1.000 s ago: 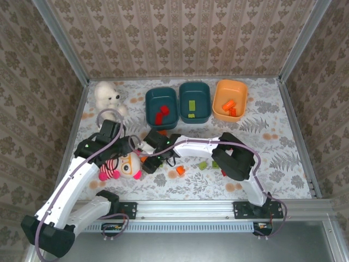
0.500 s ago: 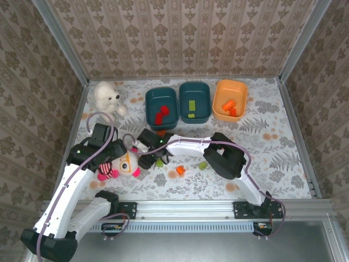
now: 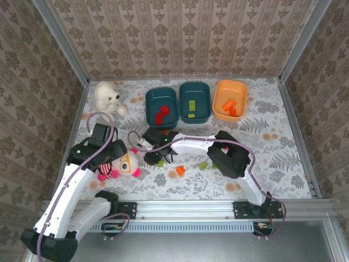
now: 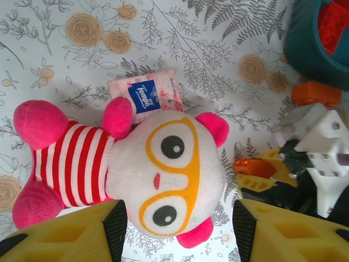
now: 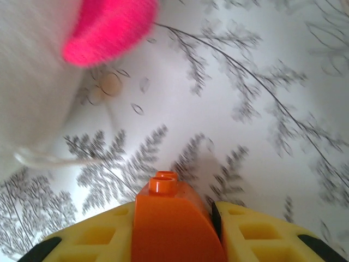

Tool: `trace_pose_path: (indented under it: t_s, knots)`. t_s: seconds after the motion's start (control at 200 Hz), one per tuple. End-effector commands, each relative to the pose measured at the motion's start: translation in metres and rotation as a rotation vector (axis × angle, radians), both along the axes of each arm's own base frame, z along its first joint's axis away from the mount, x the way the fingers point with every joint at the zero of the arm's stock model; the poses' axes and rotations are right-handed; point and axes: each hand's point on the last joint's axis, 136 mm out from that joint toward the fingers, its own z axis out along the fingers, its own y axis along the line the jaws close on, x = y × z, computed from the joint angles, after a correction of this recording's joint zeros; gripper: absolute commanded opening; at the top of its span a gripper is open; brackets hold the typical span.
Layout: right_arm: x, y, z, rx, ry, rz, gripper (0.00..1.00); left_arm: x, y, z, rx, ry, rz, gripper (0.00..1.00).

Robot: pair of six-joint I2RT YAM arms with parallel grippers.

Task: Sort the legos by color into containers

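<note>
The orange container (image 3: 218, 103) stands outward of the right gripper, past the teal ones, so the right gripper will next lift outward, then lower the orange lego into that container and release it there.
My right gripper (image 5: 173, 232) is shut on an orange lego (image 5: 170, 221), low over the table beside the striped doll (image 3: 121, 165). In the top view that gripper (image 3: 154, 157) sits left of centre. My left gripper (image 4: 180, 232) stands open over the doll's head (image 4: 169, 174), clear of it on both sides. Loose legos lie on the table: an orange one (image 3: 180, 171), a green one (image 3: 203, 165) and an orange one (image 4: 315, 94) by the left teal container (image 3: 161, 103). That container holds red legos, the middle teal container (image 3: 206, 103) two green ones, and the orange container (image 3: 218, 103) orange ones.
A white plush bear (image 3: 107, 96) sits at the back left. A small tissue pack (image 4: 144, 95) lies behind the doll. Patterned walls enclose the table on three sides. The right arm's elbow (image 3: 232, 158) lies low across the middle.
The right gripper has shut on the orange lego beside the doll. The left arm drew back to the left a second ago and has since held still.
</note>
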Motion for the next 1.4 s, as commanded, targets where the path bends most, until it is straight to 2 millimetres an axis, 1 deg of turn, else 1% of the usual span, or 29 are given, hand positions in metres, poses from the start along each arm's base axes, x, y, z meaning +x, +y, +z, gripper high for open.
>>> trace_pose_path:
  t_s: [0.0, 0.125, 0.215, 0.28, 0.31, 0.34, 0.41, 0.43, 0.475, 0.48, 0.505, 0.53, 0.535, 0.545, 0.555, 0.56, 0.565, 0.575, 0.58, 0.615, 0.64, 0.725, 0.745, 0.835, 0.935, 1.11, 1.255, 1.315, 1.395]
  knots:
    - [0.009, -0.015, 0.026, 0.048, 0.008, -0.045, 0.30, 0.002, -0.004, -0.005, -0.027, 0.006, 0.000, 0.57]
    - [0.020, -0.030, 0.041, 0.074, 0.000, -0.101, 0.29, 0.008, -0.015, -0.009, -0.062, 0.008, -0.038, 0.57]
    - [0.036, -0.048, 0.067, 0.113, -0.030, -0.184, 0.29, 0.018, -0.034, -0.013, -0.118, 0.009, -0.103, 0.57]
    - [0.054, -0.070, 0.089, 0.144, -0.058, -0.274, 0.28, 0.026, -0.052, -0.015, -0.152, 0.016, -0.164, 0.57]
    - [0.067, -0.088, 0.103, 0.156, -0.080, -0.332, 0.28, 0.030, -0.060, -0.016, -0.160, 0.019, -0.192, 0.57]
    - [0.074, -0.098, 0.109, 0.156, -0.093, -0.363, 0.28, 0.033, -0.069, -0.016, -0.163, 0.020, -0.222, 0.57]
    - [0.098, -0.143, 0.129, 0.146, -0.141, -0.493, 0.28, 0.044, -0.085, -0.013, -0.165, 0.007, -0.274, 0.58]
    - [0.105, -0.157, 0.135, 0.142, -0.154, -0.533, 0.28, 0.043, -0.096, -0.013, -0.166, 0.008, -0.312, 0.58]
    - [0.120, -0.191, 0.141, 0.125, -0.166, -0.636, 0.28, 0.048, -0.109, -0.012, -0.169, 0.007, -0.351, 0.58]
    - [0.120, -0.191, 0.141, 0.125, -0.166, -0.636, 0.28, 0.048, -0.110, -0.012, -0.170, 0.007, -0.354, 0.58]
    - [0.128, -0.214, 0.142, 0.117, -0.164, -0.705, 0.27, 0.051, -0.116, -0.012, -0.174, 0.005, -0.371, 0.58]
    - [0.133, -0.232, 0.143, 0.114, -0.165, -0.754, 0.27, 0.053, -0.122, -0.014, -0.171, 0.014, -0.389, 0.58]
    - [0.133, -0.232, 0.143, 0.114, -0.165, -0.754, 0.27, 0.054, -0.123, -0.012, -0.172, 0.009, -0.393, 0.58]
    - [0.136, -0.244, 0.142, 0.108, -0.164, -0.785, 0.27, 0.055, -0.126, -0.012, -0.173, 0.008, -0.399, 0.58]
    - [0.137, -0.247, 0.143, 0.107, -0.165, -0.793, 0.27, 0.055, -0.128, -0.012, -0.174, 0.008, -0.404, 0.58]
    - [0.139, -0.254, 0.142, 0.103, -0.165, -0.815, 0.27, 0.056, -0.129, -0.013, -0.173, 0.011, -0.407, 0.58]
    - [0.139, -0.254, 0.142, 0.103, -0.165, -0.815, 0.27, 0.056, -0.130, -0.013, -0.173, 0.012, -0.410, 0.58]
    - [0.142, -0.264, 0.142, 0.096, -0.167, -0.843, 0.27, 0.057, -0.131, -0.012, -0.172, 0.010, -0.414, 0.58]
    - [0.142, -0.264, 0.142, 0.096, -0.167, -0.843, 0.27, 0.057, -0.132, -0.013, -0.171, 0.013, -0.418, 0.58]
    - [0.147, -0.290, 0.140, 0.070, -0.163, -0.915, 0.27, 0.061, -0.138, -0.014, -0.167, 0.016, -0.433, 0.58]
    - [0.149, -0.303, 0.139, 0.062, -0.155, -0.953, 0.27, 0.063, -0.142, -0.014, -0.166, 0.017, -0.443, 0.58]
    - [0.159, -0.337, 0.127, 0.026, -0.118, -1.050, 0.27, 0.070, -0.151, -0.014, -0.162, 0.018, -0.470, 0.58]
    - [0.163, -0.342, 0.126, 0.025, -0.113, -1.067, 0.27, 0.072, -0.152, -0.013, -0.161, 0.016, -0.473, 0.58]
    - [0.166, -0.360, 0.104, -0.047, -0.027, -1.123, 0.27, 0.078, -0.159, -0.013, -0.160, 0.019, -0.489, 0.58]
    - [0.176, -0.368, 0.084, -0.097, 0.027, -1.152, 0.27, 0.084, -0.165, -0.012, -0.160, 0.022, -0.502, 0.58]
    - [0.196, -0.377, 0.061, -0.109, 0.069, -1.171, 0.27, 0.088, -0.173, -0.011, -0.152, 0.025, -0.529, 0.58]
    - [0.198, -0.388, 0.037, -0.139, 0.147, -1.201, 0.28, 0.086, -0.176, -0.011, -0.138, 0.030, -0.543, 0.58]
    - [0.197, -0.391, 0.032, -0.147, 0.157, -1.204, 0.29, 0.086, -0.176, -0.011, -0.133, 0.029, -0.545, 0.58]
    - [0.198, -0.393, 0.029, -0.152, 0.163, -1.204, 0.34, 0.086, -0.175, -0.011, -0.126, 0.031, -0.544, 0.58]
